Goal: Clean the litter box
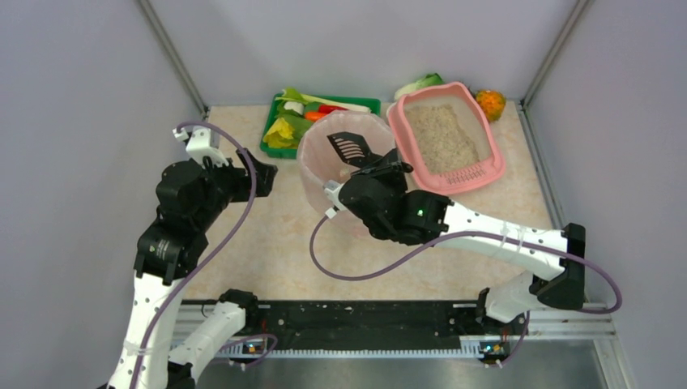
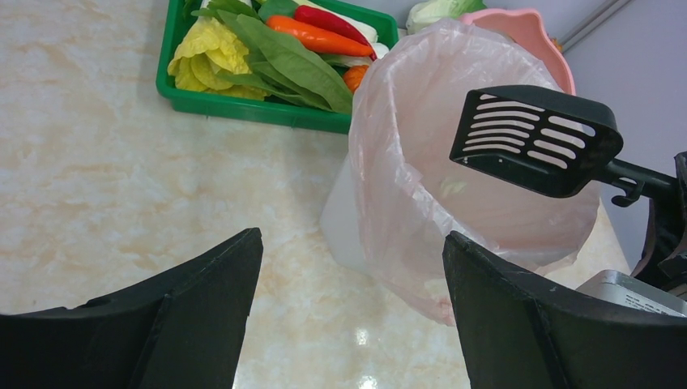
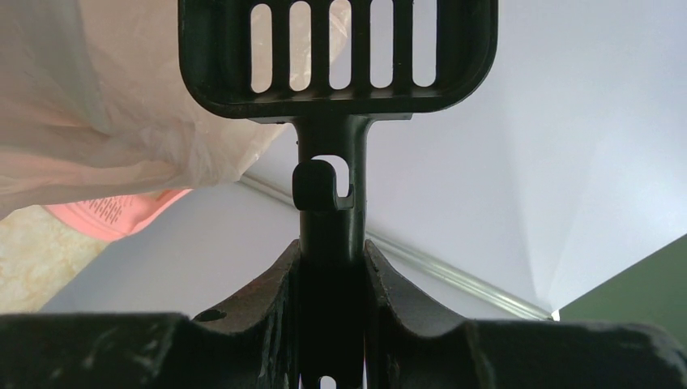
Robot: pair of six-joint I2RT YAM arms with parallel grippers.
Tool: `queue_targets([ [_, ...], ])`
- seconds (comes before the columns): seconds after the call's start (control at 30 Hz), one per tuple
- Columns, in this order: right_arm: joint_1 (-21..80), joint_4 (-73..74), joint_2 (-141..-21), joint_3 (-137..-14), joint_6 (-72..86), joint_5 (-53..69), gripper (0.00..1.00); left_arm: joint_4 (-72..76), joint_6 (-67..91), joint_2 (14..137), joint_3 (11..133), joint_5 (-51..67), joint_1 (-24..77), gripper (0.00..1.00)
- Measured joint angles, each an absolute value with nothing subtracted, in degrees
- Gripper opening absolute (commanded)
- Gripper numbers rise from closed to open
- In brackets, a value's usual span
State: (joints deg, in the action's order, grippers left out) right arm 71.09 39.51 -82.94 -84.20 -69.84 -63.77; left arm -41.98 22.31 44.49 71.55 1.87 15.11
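Observation:
My right gripper carries the empty scoop over and down to release it next, since the beige litter [image 1: 445,154] lies below my gripper and to its right in the top view.
The pink litter box [image 1: 446,136] with beige litter sits at the back right, its slotted grate end nearest me; a corner shows in the right wrist view [image 3: 113,215]. My right gripper [image 1: 374,167] is shut on the handle of a black slotted scoop [image 1: 349,147], holding the scoop head over the mouth of the bag-lined bin [image 1: 344,166]. The scoop shows in the left wrist view [image 2: 536,139] and the right wrist view [image 3: 336,57], and looks empty. My left gripper [image 1: 258,173] is open and empty, high over the table left of the bin [image 2: 454,162].
A green vegetable tray [image 1: 317,121] stands at the back centre, left of the litter box. A leafy vegetable [image 1: 419,84] and an orange object [image 1: 490,103] lie behind the litter box. Grey walls enclose the table on three sides.

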Motion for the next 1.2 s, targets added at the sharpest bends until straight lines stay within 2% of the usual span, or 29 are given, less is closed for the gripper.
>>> queue_targets([
  [0.37,69.8,41.93,-82.87,-84.55,-70.87,-62.76,0.0,-41.98,22.33,44.45,71.55,1.89,15.11,0.87],
  [0.73,68.77,34.57,-80.16,-85.89,-70.19,-63.24,0.0,-41.98,22.33,44.36,71.5,1.89,15.11,0.87],
  [1.0,65.76,36.58,-76.97,-88.68,-54.72,-58.43,0.0,-41.98,22.33,44.36,71.5,1.93,15.11,0.87],
  [1.2,60.25,42.15,-76.6,-90.89,-39.29,-49.95,0.0,-42.0,22.35,44.36,71.5,1.93,15.11,0.87],
])
